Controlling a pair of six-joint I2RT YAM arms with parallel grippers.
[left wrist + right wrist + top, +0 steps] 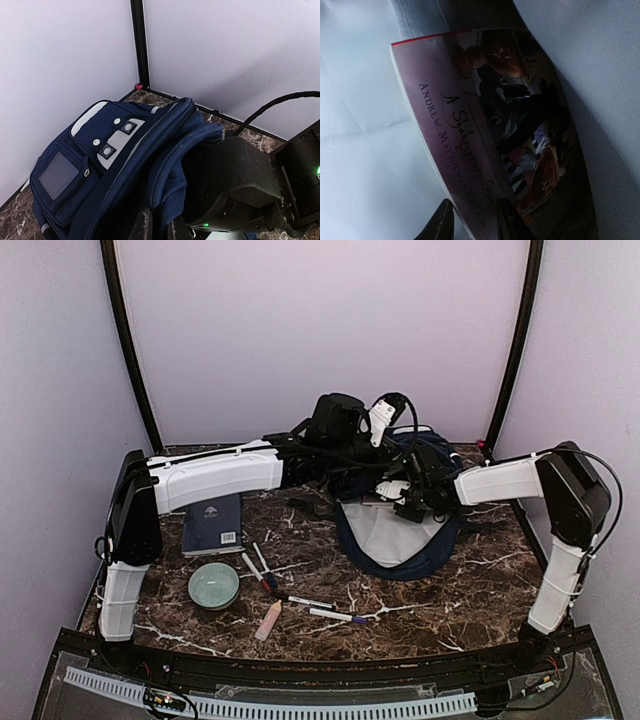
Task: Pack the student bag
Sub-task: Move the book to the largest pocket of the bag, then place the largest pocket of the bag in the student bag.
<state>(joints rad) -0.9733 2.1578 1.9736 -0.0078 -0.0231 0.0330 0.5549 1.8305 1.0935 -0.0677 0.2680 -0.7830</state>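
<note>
My left gripper moves down and back over the bag's opening point(376, 497) point(169, 212) next, then lets go of the bag's rim.
The student bag point(400, 540) lies at centre right, navy-blue with its mouth open and pale lining showing. In the left wrist view the bag point(85, 165) shows grey patches and snap buttons. My left gripper point(160, 227) is shut on a fold of the bag's navy rim, holding it up; in the top view it point(352, 472) is at the bag's back edge. My right gripper point(472, 222) is shut on a purple paperback point(485, 125) titled "A Shakespeare Story", held inside the pale lining point(365, 165). In the top view this gripper point(405, 502) is in the bag's mouth.
On the marble table point(480, 590) lie a flat navy-blue book point(212, 523), a pale green bowl point(213, 585), several pens point(258, 570) and a pink marker point(268, 620), all left of the bag. Walls close in at the back and sides.
</note>
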